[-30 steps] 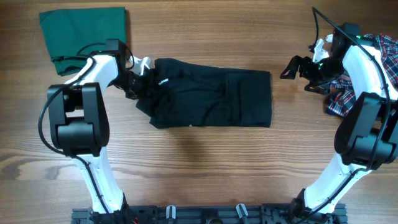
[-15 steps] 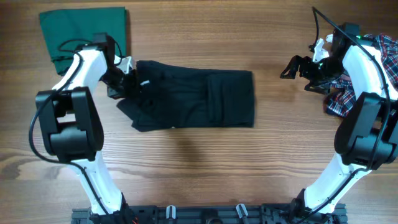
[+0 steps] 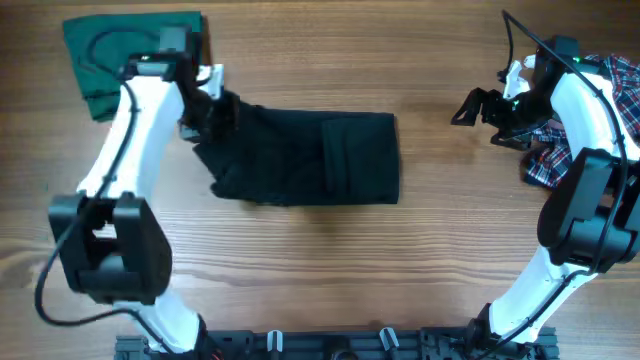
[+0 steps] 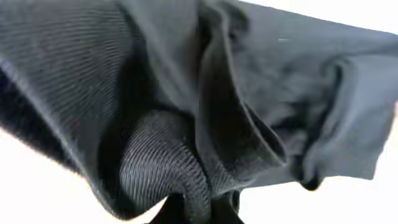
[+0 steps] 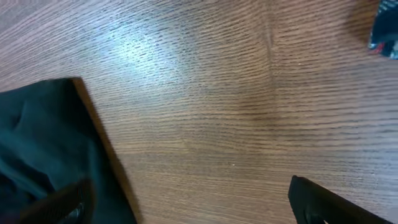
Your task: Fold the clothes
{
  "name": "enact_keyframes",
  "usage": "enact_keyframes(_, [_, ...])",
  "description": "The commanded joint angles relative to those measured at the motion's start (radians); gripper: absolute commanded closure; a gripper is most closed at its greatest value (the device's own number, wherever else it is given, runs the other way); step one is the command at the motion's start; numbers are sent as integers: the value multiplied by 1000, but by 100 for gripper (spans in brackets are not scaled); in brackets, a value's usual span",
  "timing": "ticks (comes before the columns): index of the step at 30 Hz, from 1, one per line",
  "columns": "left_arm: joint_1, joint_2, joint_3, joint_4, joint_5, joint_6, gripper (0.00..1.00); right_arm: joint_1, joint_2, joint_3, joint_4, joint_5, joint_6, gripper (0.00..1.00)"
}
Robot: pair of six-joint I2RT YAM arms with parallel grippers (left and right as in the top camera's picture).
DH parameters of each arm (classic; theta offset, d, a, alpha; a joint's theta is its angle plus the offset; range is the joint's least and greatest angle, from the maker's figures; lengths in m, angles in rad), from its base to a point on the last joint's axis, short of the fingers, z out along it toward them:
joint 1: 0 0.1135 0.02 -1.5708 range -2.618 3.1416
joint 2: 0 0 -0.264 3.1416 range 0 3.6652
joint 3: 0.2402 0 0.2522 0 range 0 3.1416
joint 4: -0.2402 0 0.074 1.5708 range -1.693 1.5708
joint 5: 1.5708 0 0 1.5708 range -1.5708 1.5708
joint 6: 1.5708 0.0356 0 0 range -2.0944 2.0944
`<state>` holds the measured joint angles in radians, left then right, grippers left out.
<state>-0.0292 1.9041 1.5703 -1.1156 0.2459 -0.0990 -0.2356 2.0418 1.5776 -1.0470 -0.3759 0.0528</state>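
Note:
My left gripper carries this end of the shirt onto the shirt's folded flap (image 3: pixel 362 158) (image 4: pixel 357 115) to its right in the overhead view next. It then releases this end, as it is still unfolded.
The black polo shirt (image 3: pixel 310 158) lies folded into a rough rectangle at the middle of the table. My left gripper (image 3: pixel 215 112) is shut on its left end and lifts that end a little. The left wrist view shows the black ribbed fabric (image 4: pixel 186 124) bunched between the fingers (image 4: pixel 199 214). My right gripper (image 3: pixel 466 108) is open and empty above bare wood to the right of the shirt. The right wrist view shows the shirt's right edge (image 5: pixel 43 149) at the lower left and the open fingers (image 5: pixel 193 205) wide apart.
A folded green garment (image 3: pixel 130 55) lies at the back left corner, just behind my left arm. A red-white-blue plaid shirt (image 3: pixel 600 125) lies crumpled at the right edge under my right arm.
My left gripper has dragged the black shirt leftward, raising its left end. The right arm has not moved.

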Motion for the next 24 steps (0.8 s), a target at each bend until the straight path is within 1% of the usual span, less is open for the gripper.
enact_keyframes(1, [-141,-58,23,8,-7,-172,93,2,-26,11,-1,47,29,0])
enact_keyframes(4, [-188,-58,23,13,-24,-222,92,2,-26,11,-2,47,29,0])
enact_keyframes(11, [-317,-58,23,89,-31,-360,94,2,-26,7,0,47,29,0])
enact_keyframes(15, [-389,-58,23,164,-30,-440,95,2,-26,-32,16,47,28,0])
enact_keyframes(19, [-447,-58,23,216,-31,-491,94,2,-24,-48,25,47,29,0])
enact_keyframes(22, [-496,-58,23,281,-31,-535,94,2,-24,-48,25,47,29,0])
enact_keyframes(24, [-532,-58,23,342,-31,-539,94,2,-24,-48,22,47,29,0])
